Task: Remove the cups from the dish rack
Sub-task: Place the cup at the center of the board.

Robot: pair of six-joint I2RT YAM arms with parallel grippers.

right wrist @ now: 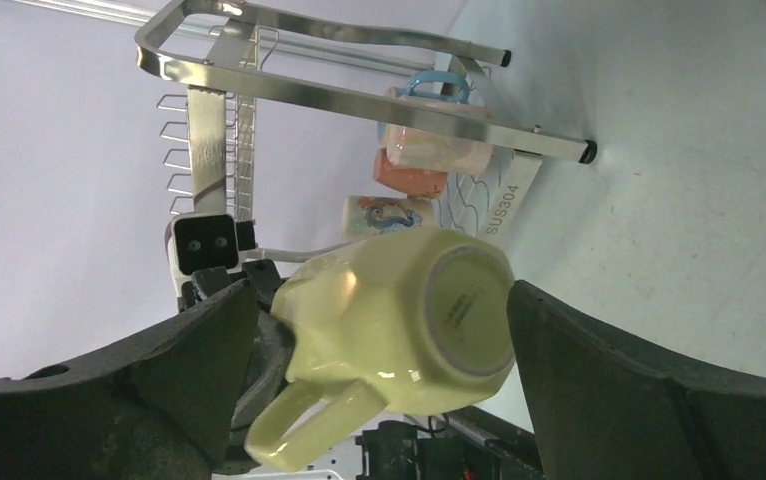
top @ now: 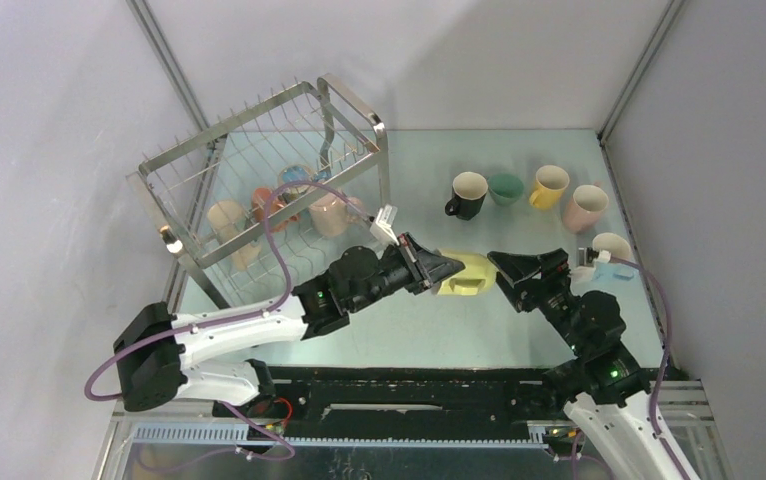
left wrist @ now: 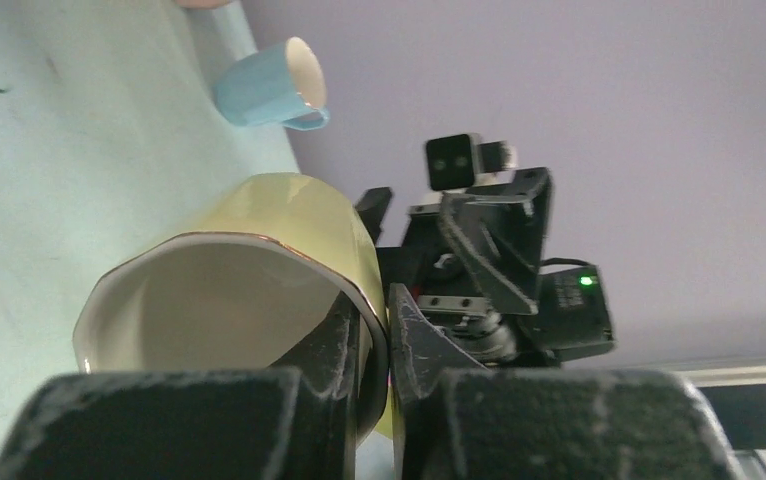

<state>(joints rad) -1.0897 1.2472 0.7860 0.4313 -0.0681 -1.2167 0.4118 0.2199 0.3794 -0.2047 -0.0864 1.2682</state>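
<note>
I need to swing my left gripper outward, tip the sideways lime cup upright, lower it and let it go, because the bare tabletop (top: 428, 217) beside the black cup is outward of and below my gripper.
A lime cup (top: 466, 273) (left wrist: 259, 250) (right wrist: 399, 320) hangs on its side above the middle of the table. My left gripper (top: 444, 268) (left wrist: 389, 310) is shut on its rim, one finger inside and one outside. My right gripper (top: 509, 265) (right wrist: 379, 290) is open, its fingers on either side of the cup's base without touching it. The dish rack (top: 259, 170) (right wrist: 309, 85) stands at the far left. It holds a beige cup (top: 227, 218), an orange-red one (top: 264, 203), a light blue one (top: 297, 180) and a pink one (top: 331, 213).
Upright on the table at the far right are a black cup (top: 468, 194), a green cup (top: 505, 187), a yellow cup (top: 549, 186) and a pink cup (top: 585, 208). A light blue cup (top: 611, 258) (left wrist: 264, 85) sits just behind my right arm.
</note>
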